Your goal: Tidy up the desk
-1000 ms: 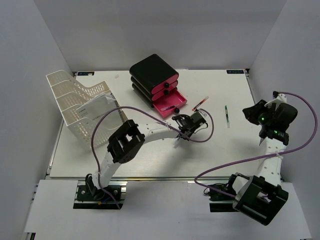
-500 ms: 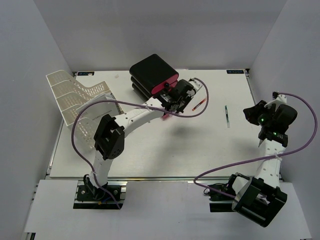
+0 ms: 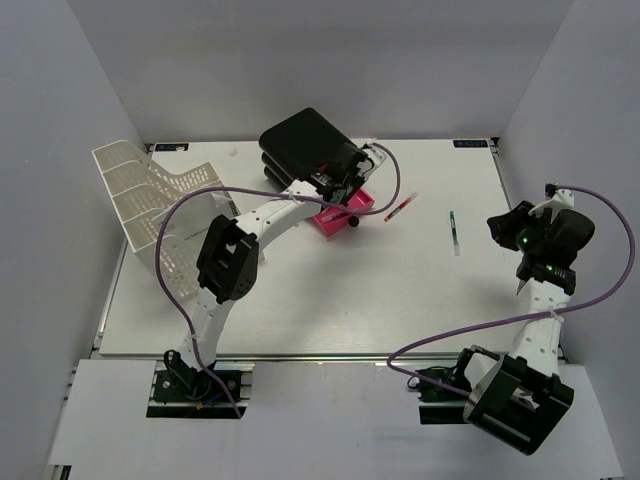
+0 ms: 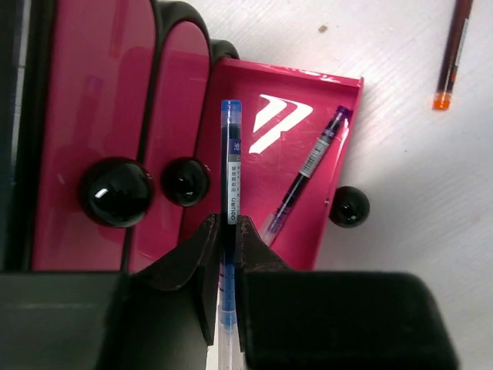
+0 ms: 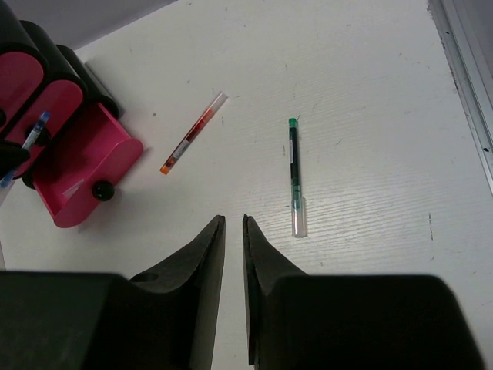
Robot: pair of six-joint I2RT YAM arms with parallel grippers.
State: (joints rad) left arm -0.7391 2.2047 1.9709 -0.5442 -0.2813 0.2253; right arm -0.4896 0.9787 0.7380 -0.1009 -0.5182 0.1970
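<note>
The blue pen comes down in my left gripper toward the open drawer's knob side next. It gets released beside the purple one, since it still hangs close to the shut drawers.
The smooth white desk carries a black-and-pink drawer unit at the back. Its bottom pink drawer is pulled open and a purple pen lies in it. My left gripper is shut on a blue pen and holds it over the open drawer's left side. A red pen and a green pen lie on the desk. My right gripper hovers at the right, empty, its jaws almost together, near the green pen.
A white mesh paper tray stands at the back left with a sheet in it. Grey walls enclose the desk. The red pen lies just right of the open drawer. Purple cables loop over both arms.
My left gripper has carried the blue pen from the middle of the desk back and left to above the open pink drawer. The right arm has hardly moved.
</note>
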